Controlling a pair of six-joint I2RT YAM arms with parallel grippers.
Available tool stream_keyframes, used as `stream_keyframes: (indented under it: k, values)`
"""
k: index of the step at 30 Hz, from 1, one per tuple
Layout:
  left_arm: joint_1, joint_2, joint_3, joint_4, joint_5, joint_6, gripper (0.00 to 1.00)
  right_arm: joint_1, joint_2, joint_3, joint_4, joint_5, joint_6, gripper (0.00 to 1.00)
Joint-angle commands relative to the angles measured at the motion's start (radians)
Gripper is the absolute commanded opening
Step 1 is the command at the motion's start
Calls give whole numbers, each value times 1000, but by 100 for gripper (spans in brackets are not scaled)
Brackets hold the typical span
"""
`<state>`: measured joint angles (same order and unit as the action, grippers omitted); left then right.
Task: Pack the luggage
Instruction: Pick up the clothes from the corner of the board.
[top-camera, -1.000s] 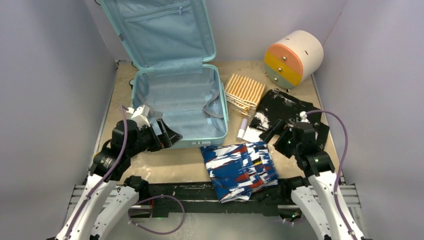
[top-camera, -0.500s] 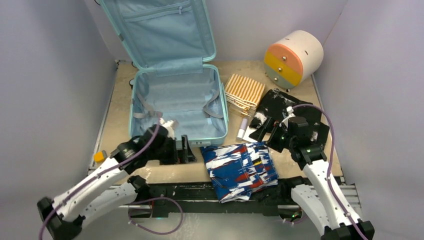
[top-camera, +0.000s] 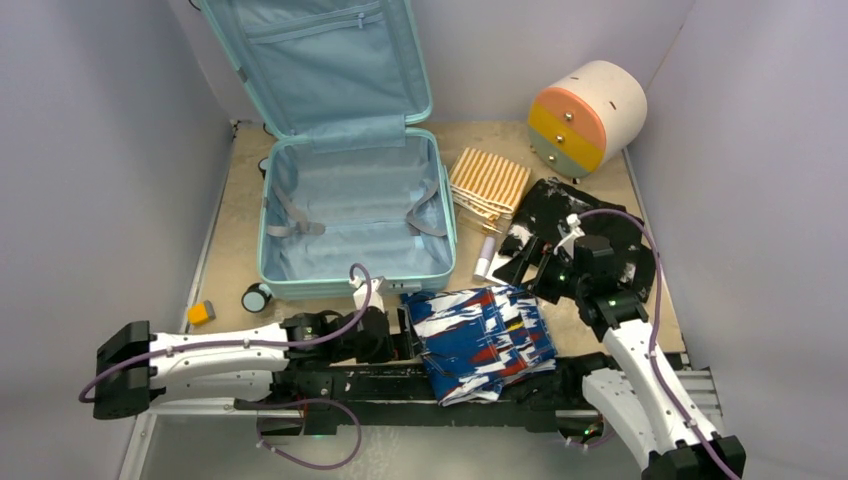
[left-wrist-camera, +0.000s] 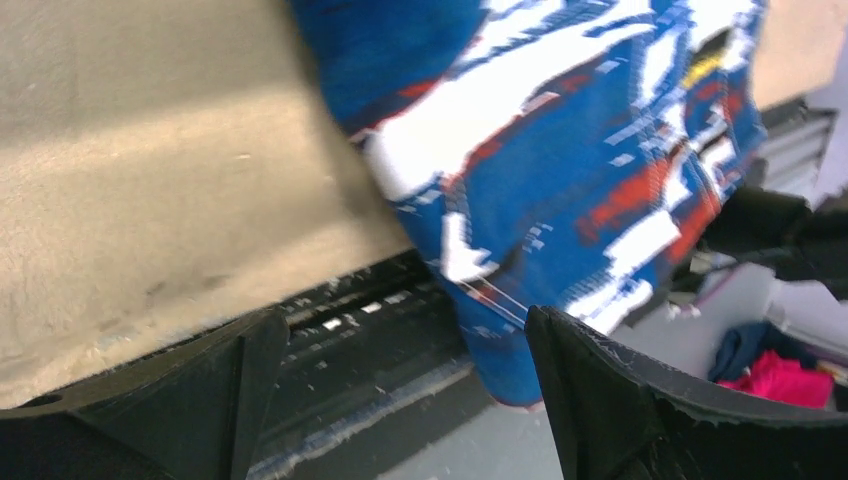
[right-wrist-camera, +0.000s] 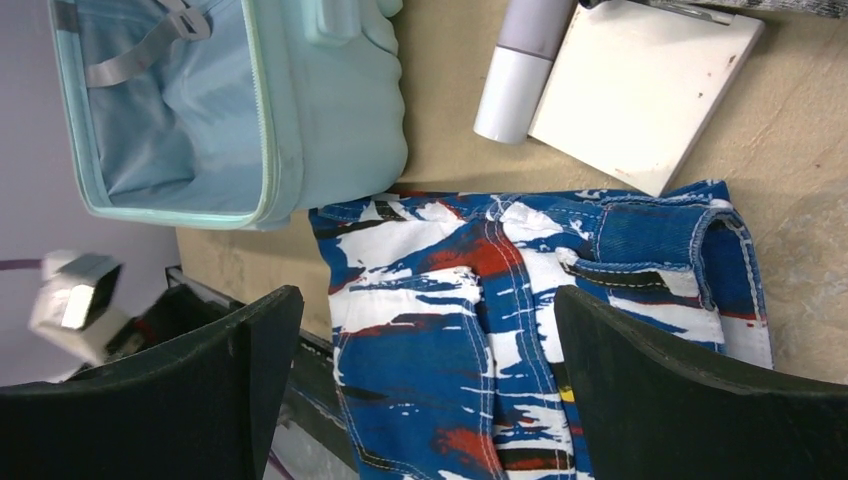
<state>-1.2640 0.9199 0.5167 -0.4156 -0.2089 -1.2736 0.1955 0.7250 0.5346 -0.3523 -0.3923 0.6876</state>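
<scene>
My left gripper will next slide to the right in the top view, onto the garment's edge at the table's rim (top-camera: 428, 361) (left-wrist-camera: 442, 245), because that edge faces its open fingers.
The luggage (top-camera: 350, 287) lies open at the back left, its lid (top-camera: 320, 60) propped up and its lined base (right-wrist-camera: 340, 100) holding only straps. A folded blue, white and red garment (top-camera: 480, 340) lies at the table's near edge, hanging over it. My left gripper (top-camera: 398, 333) sits low just left of the garment, open; in its wrist view the left gripper (left-wrist-camera: 400, 330) frames the garment's (left-wrist-camera: 560, 150) overhanging corner. My right gripper (top-camera: 535, 262) hovers open above the garment's far right side. In the right wrist view the right gripper (right-wrist-camera: 428, 300) looks down on the garment (right-wrist-camera: 520, 330).
A striped orange-and-white pouch (top-camera: 487, 185), a black speckled garment (top-camera: 585, 215), a white tube (right-wrist-camera: 520, 70) and a flat white box (right-wrist-camera: 640, 90) lie right of the suitcase. A round drawer unit (top-camera: 585, 115) stands at the back right. A small orange block (top-camera: 201, 312) and a wheel-like disc (top-camera: 256, 296) lie at the front left.
My left arm has swung down from the suitcase's front-left corner to lie along the near edge, its gripper beside the patterned garment. The right gripper shifted slightly left and farther back.
</scene>
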Motion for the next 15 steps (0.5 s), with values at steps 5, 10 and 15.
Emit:
stream_keyframes:
  k: [5,10,15]
  values:
    - [-34,103,-175,453,-120,-259,93,-2,-23,-40,73,-58,0,98]
    - [-96,183,-176,516,-179,-334,92,-2,-59,-75,81,-55,9,98]
    - [-128,271,-184,607,-175,-429,85,0,-50,-102,84,-49,22,95]
